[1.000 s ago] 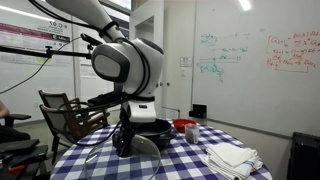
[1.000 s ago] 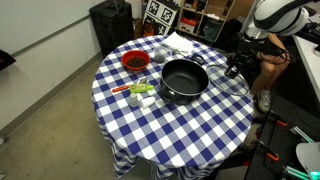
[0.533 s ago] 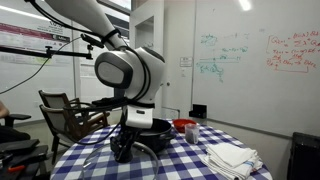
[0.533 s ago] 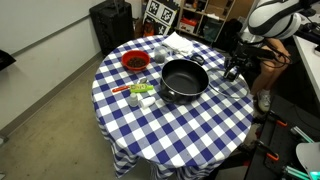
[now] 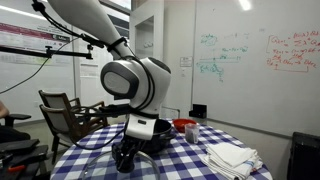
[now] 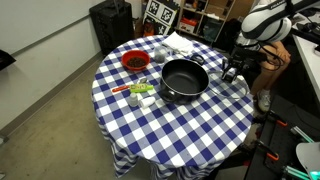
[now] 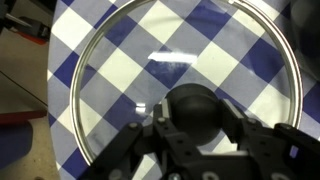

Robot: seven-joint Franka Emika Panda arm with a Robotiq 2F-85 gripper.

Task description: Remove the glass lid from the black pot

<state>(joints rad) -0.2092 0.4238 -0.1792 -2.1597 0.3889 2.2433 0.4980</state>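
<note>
The lid clears the pot, so my gripper, above the checked cloth beside the pot, should next lower slightly and release the knob there.
The black pot [image 6: 181, 97] stands open in the middle of the checked table; it also shows behind the arm in an exterior view [image 5: 163, 127]. The glass lid [image 7: 170, 50] is held just above the cloth beside the pot, near the table's edge [image 6: 229, 86]. The checks show through the glass. My gripper [image 7: 197, 118] reaches down over the lid, and its two fingers press on either side of the dark round knob. It is low over the table in both exterior views [image 5: 125, 155] [image 6: 236, 70].
A red bowl [image 6: 134, 62] stands behind the pot. Small containers [image 6: 140, 92] sit next to the pot. White cloths [image 5: 232, 157] lie on the table. A chair [image 5: 65, 115] stands beyond the table. The table's rim is close to the lid.
The arm has lowered with the lid in its grip, down towards the cloth beside the pot.
</note>
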